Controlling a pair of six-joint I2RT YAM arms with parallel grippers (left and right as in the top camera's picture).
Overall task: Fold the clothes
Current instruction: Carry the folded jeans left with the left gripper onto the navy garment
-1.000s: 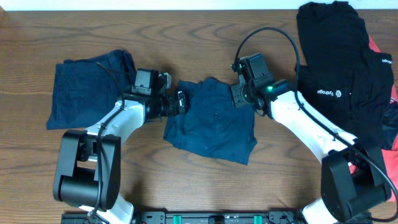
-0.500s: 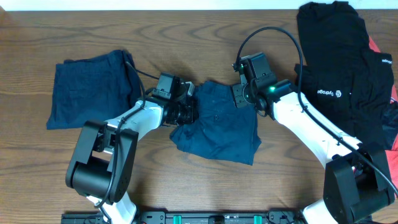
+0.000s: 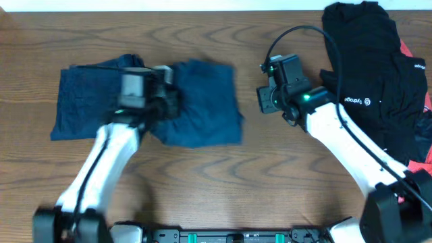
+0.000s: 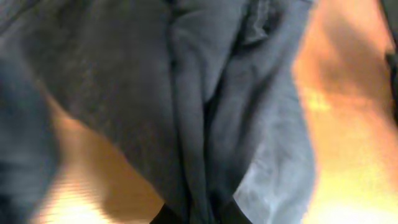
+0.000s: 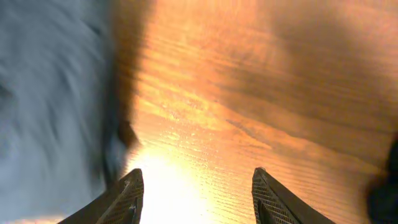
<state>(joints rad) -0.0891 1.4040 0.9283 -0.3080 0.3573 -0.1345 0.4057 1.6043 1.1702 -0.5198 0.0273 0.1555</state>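
Next, my left gripper goes left in the overhead view across the folded navy garment (image 3: 84, 101) (image 4: 20, 140) and releases the bunched one, since folded clothing already lies there.
A dark navy garment (image 3: 201, 102) lies bunched left of the table's centre, its left edge overlapping a second, folded navy garment (image 3: 84, 101) at the far left. My left gripper (image 3: 171, 102) is shut on the bunched garment's left edge. In the left wrist view the gathered cloth (image 4: 186, 112) runs down between the jaws of the left gripper (image 4: 198, 215). My right gripper (image 3: 263, 100) hovers open over bare wood, just right of the garment and apart from it. The right wrist view shows the right gripper (image 5: 198, 190) with nothing in it and the garment's edge (image 5: 50, 93) at the left.
A pile of black clothes (image 3: 364, 61) with a small white logo covers the table's right end, with something red (image 3: 410, 48) under its far edge. The right arm's black cable (image 3: 297, 30) loops above the table. Bare wooden table (image 3: 223, 182) lies in front.
My left gripper has shut on the middle garment and dragged it left, up against the folded one. The right gripper, earlier at the garment's top right, now stands off it.
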